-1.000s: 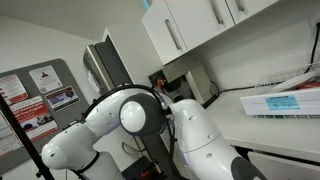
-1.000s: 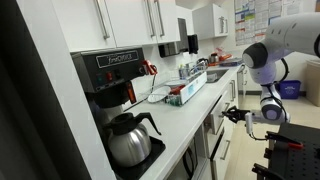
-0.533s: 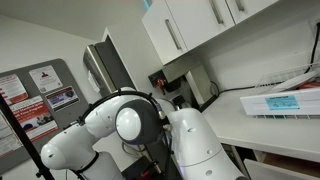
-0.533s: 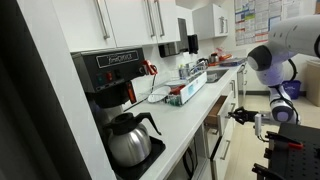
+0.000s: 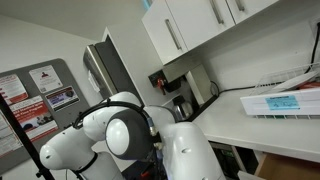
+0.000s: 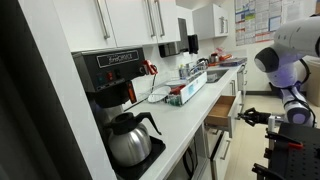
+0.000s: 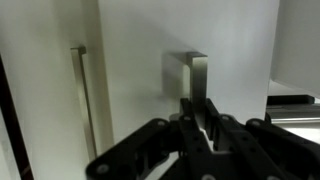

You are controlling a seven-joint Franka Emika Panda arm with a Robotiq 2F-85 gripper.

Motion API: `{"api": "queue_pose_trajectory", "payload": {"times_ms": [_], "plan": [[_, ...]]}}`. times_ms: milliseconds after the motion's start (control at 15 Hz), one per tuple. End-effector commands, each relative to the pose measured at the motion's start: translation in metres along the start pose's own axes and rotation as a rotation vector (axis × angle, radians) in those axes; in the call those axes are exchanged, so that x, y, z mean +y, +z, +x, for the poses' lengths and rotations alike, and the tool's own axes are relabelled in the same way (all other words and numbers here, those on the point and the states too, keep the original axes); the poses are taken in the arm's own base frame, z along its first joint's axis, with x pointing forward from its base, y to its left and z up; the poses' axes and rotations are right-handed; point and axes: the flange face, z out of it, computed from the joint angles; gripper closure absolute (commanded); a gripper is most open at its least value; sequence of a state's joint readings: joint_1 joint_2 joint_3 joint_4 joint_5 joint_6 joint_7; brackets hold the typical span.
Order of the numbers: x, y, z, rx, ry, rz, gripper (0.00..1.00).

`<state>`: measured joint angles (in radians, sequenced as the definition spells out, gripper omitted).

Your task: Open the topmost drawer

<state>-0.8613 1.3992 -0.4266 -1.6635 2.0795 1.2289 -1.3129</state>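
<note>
The drawer is only partly open, so the robot's gripper needs to pull the metal bar handle [image 6: 239, 116] [image 7: 198, 83] back toward the robot's base, away from the counter, next and then open there.
The topmost drawer [image 6: 222, 109] under the counter stands pulled out, its wooden inside showing. My gripper [image 6: 246, 117] is at the drawer's front. In the wrist view my gripper [image 7: 199, 110] is shut on the drawer's metal bar handle [image 7: 197, 72], with both fingers pressed against the bar on the white drawer front. In an exterior view my white arm [image 5: 130, 135] fills the foreground and hides the gripper.
A coffee maker [image 6: 112, 80] with a steel pot [image 6: 130, 138] and a dish tray [image 6: 186, 90] stand on the counter. Upper cabinets [image 5: 200, 25] hang above. Another vertical cabinet handle [image 7: 80, 100] is to the left of the held one.
The drawer has slid further out from the counter. My arm and gripper have moved away from the cabinets with the handle held.
</note>
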Motion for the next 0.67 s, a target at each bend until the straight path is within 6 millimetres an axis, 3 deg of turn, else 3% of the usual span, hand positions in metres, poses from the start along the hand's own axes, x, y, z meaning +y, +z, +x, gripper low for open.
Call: {"api": "queue_pose_trajectory", "payload": {"times_ms": [0,600], "plan": [[0.038,-0.054,0.009,0.057,0.025,-0.110,0.96],[0.044,-0.123,0.006,0.059,0.022,-0.115,0.96]]}}
